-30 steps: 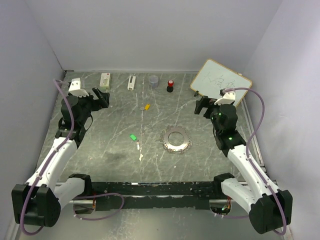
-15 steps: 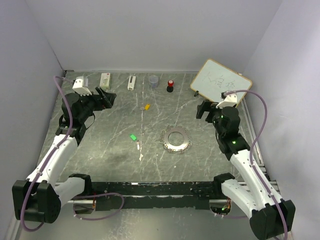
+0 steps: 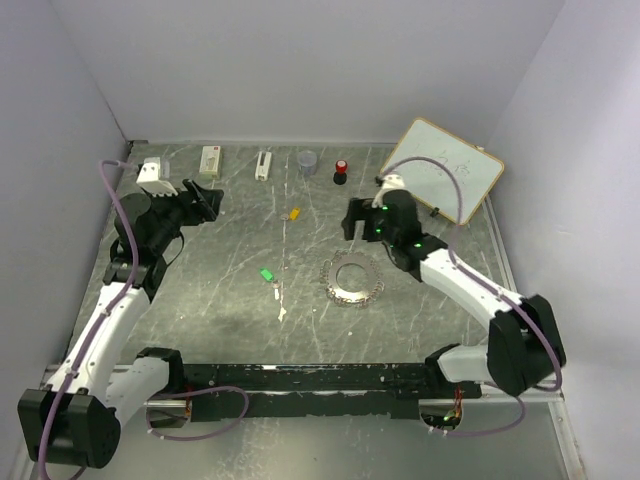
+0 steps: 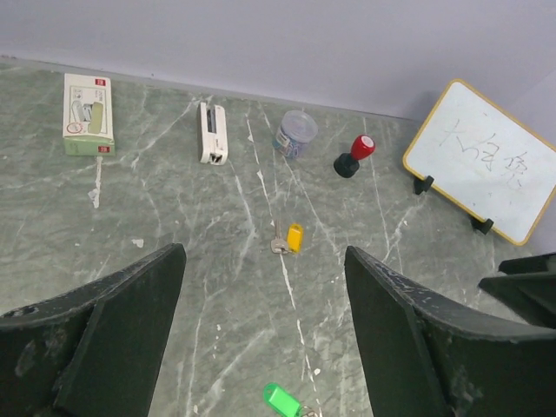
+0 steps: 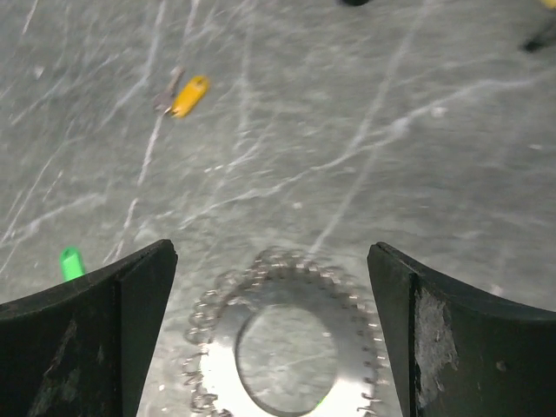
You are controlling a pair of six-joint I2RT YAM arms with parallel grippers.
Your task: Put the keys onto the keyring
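Observation:
The right gripper moves down toward the far rim of the keyring next, on the green key's side, because the ring lies flat below the gripper's spread fingers.
The keyring (image 3: 352,279), a wide flat silver ring with a chain-like rim, lies flat on the marble table right of centre. The green-headed key (image 3: 267,275) lies left of it; the yellow-headed key (image 3: 294,213) lies farther back. My right gripper (image 3: 352,218) hovers open just behind the ring, and the right wrist view shows the keyring (image 5: 287,347) between its spread fingers. My left gripper (image 3: 210,197) stands open at the back left, empty. In the left wrist view the yellow key (image 4: 295,237) and green key (image 4: 280,399) lie ahead between the fingers.
Along the back wall stand a small box (image 3: 209,160), a white stapler-like piece (image 3: 263,165), a grey cup (image 3: 307,161) and a red-capped black knob (image 3: 341,171). A whiteboard (image 3: 442,165) leans at the back right. Walls close in on three sides.
My right arm has swung left from beside the whiteboard to just behind the keyring. The left gripper has shifted only slightly. Keys and ring have not moved.

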